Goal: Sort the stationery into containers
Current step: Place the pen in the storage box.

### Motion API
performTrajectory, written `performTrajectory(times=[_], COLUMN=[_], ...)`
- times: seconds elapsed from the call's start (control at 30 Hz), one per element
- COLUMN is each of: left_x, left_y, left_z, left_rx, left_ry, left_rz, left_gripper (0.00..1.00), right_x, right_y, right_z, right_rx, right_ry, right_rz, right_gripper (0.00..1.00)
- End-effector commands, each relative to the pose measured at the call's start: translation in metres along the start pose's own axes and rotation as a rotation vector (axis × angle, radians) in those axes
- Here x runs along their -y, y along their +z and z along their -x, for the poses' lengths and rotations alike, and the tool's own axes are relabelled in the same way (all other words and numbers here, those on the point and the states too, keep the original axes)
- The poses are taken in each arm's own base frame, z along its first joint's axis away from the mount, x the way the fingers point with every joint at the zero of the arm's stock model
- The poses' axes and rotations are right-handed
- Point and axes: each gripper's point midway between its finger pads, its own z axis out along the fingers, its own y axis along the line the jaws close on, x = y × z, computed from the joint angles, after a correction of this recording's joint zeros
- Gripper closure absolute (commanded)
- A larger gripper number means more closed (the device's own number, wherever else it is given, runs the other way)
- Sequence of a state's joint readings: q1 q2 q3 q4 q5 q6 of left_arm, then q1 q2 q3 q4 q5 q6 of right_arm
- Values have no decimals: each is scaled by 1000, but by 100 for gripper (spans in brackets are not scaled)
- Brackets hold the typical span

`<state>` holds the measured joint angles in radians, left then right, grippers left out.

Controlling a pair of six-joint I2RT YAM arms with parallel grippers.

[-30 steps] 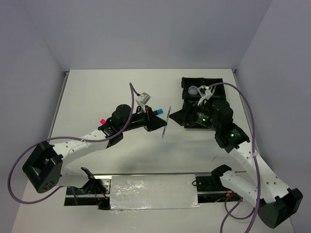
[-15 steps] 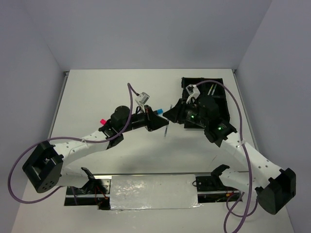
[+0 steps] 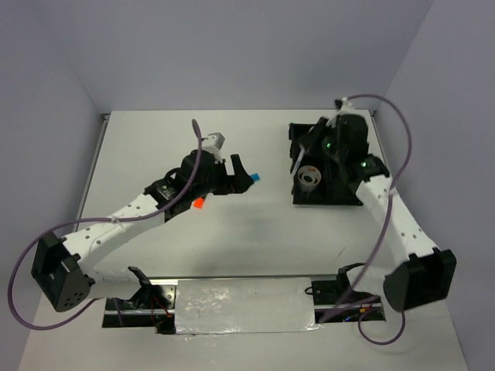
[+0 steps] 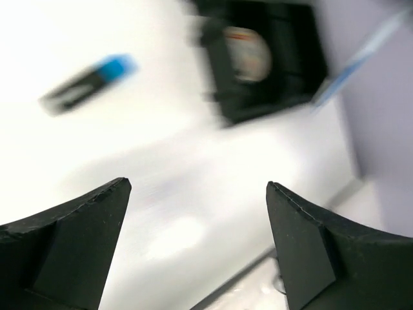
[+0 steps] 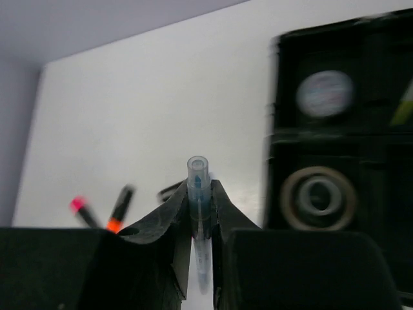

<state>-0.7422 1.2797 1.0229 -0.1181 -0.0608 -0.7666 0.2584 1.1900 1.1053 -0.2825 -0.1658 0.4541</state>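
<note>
A yellow pen lies in the tray's far section (image 5: 401, 111). So my right gripper turns outward to the right in the top view next and lowers over that section.
My right gripper (image 5: 199, 194) is shut on a thin clear pen (image 5: 199, 174) with blue ink, its cap end sticking out past the fingertips. In the top view that gripper (image 3: 303, 153) holds the pale pen (image 3: 297, 162) over the left edge of the black tray (image 3: 329, 201). A silvery tape ring (image 3: 311, 178) lies in a near compartment, and a small round clear pot (image 5: 324, 93) in the one behind. My left gripper (image 4: 197, 187) is open and empty above the table. A blue-ended marker (image 4: 90, 84) lies ahead of it. Orange-ended (image 3: 198, 203) and pink-ended (image 5: 80, 208) markers lie further left.
The left arm (image 3: 131, 212) stretches across the table's left half. A metal plate (image 3: 244, 305) and cables sit at the near edge between the arm bases. Walls close the table at the back and both sides.
The left gripper let go of the thin pen and drew back left. The right gripper closed on the pen and carried it right, to the tray's edge.
</note>
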Motion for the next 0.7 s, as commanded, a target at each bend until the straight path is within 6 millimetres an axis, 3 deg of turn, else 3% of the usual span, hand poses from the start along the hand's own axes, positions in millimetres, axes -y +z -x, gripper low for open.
performTrajectory(times=[0.0, 0.03, 0.1, 0.17, 0.2, 0.23, 0.27, 0.3, 0.33, 0.37, 0.4, 0.47, 0.67], left_x=[-84, -89, -91, -88, -92, -93, -91, -93, -95, -99, -100, -110, -105], left_y=[-67, -79, -108, -129, -139, -144, -152, -157, -159, -163, -167, -165, -168], left_z=[-3, -3, -3, 3, 1, 2, 5, 7, 8, 5, 8, -1, -4], left_rx=[-46, -46, -53, -41, -55, -55, -42, -36, -26, -15, 22, 17, 43], left_ry=[29, 44, 115, 172, 194, 213, 232, 262, 270, 275, 274, 285, 283], left_rz=[438, 464, 451, 420, 434, 433, 418, 422, 425, 427, 422, 438, 379], left_gripper=[1, 1, 1, 1, 1, 1, 1, 1, 1, 1, 1, 1, 1], right_x=[97, 129, 174, 208, 206, 214, 235, 242, 241, 260, 261, 276, 282], right_y=[18, 19, 21, 34, 40, 45, 61, 65, 70, 86, 91, 108, 131], right_z=[47, 61, 76, 90, 112, 120, 113, 112, 134, 120, 126, 110, 99], right_rx=[16, 25, 33, 63, 114, 119, 81, 47, 78, 24, 21, -29, -39], right_ry=[-34, -7, 37, 74, 69, 65, 71, 55, 37, 32, 30, 28, 43], right_rz=[-376, -460, -600, -673, -647, -663, -700, -721, -722, -753, -743, -745, -706], right_gripper=[100, 100, 100, 99, 97, 97, 97, 97, 96, 97, 97, 96, 94])
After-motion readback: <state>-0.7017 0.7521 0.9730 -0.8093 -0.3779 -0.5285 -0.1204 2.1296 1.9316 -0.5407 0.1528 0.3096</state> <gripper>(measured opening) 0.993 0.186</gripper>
